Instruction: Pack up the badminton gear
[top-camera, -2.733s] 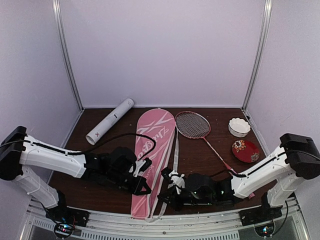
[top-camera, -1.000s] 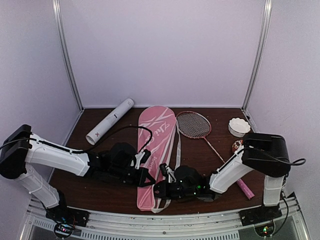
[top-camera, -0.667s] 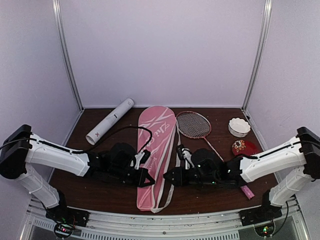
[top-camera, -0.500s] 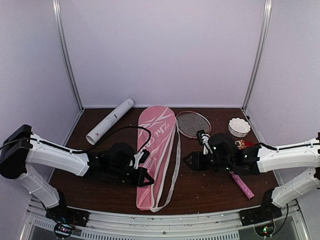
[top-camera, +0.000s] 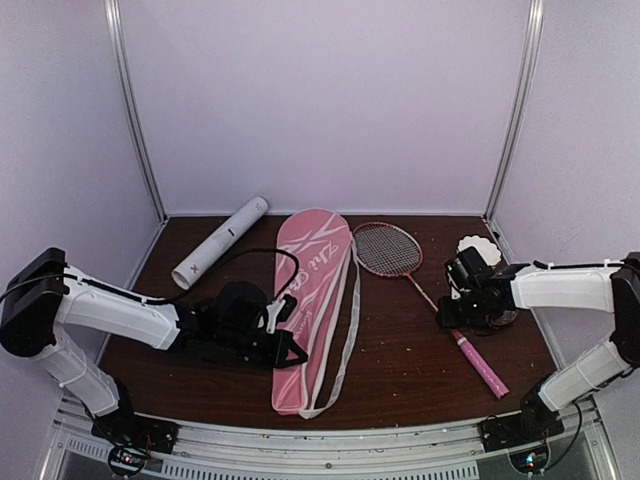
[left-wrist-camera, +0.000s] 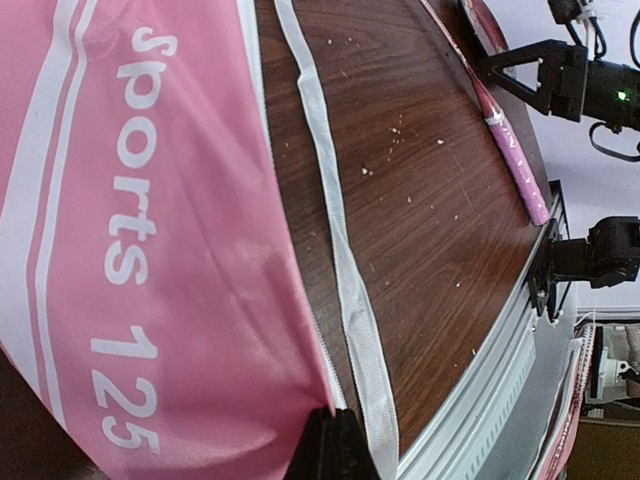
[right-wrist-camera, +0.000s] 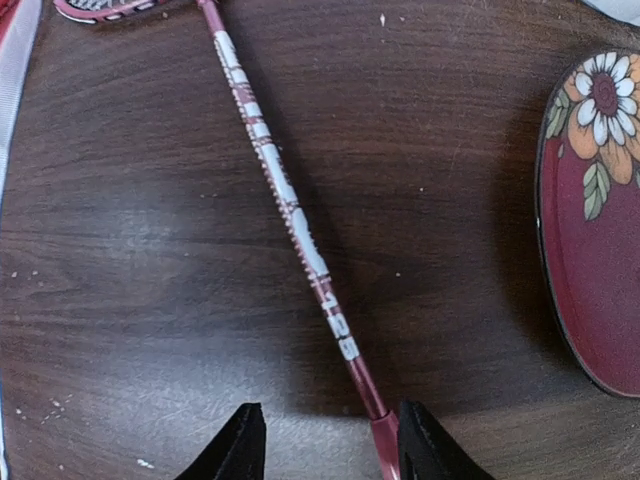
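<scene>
My right gripper hovers by the racquet handle's start, so I'll move outward and down to close on the racquet stem's white-lettered part (top-camera: 433, 304) (right-wrist-camera: 318, 284), outward and below it.
The pink racquet-shaped cover (top-camera: 310, 295) lies lengthwise mid-table, its white strap (top-camera: 345, 330) loose along its right side. My left gripper (top-camera: 292, 352) is shut on the cover's zipper edge near its narrow front end, which the left wrist view (left-wrist-camera: 335, 445) shows. One red-framed racquet (top-camera: 385, 248) lies to the right, its pink handle (top-camera: 480, 365) toward the front. My right gripper (right-wrist-camera: 325, 445) is open, its fingers astride the shaft (right-wrist-camera: 290, 215) where the handle begins. The white tube (top-camera: 220, 242) lies back left. A white scalloped bowl sits back right. No second racquet shows.
The red flowered dish (right-wrist-camera: 600, 220) lies just right of the right gripper, mostly hidden under the arm in the top view. The table's front metal rim (left-wrist-camera: 500, 370) runs close to the cover's end. Side posts and walls close in the table.
My right arm has swung from the cover's front end, rightward and back, to above the racquet shaft, leaving the strap on the table. My left gripper has stayed put on the cover.
</scene>
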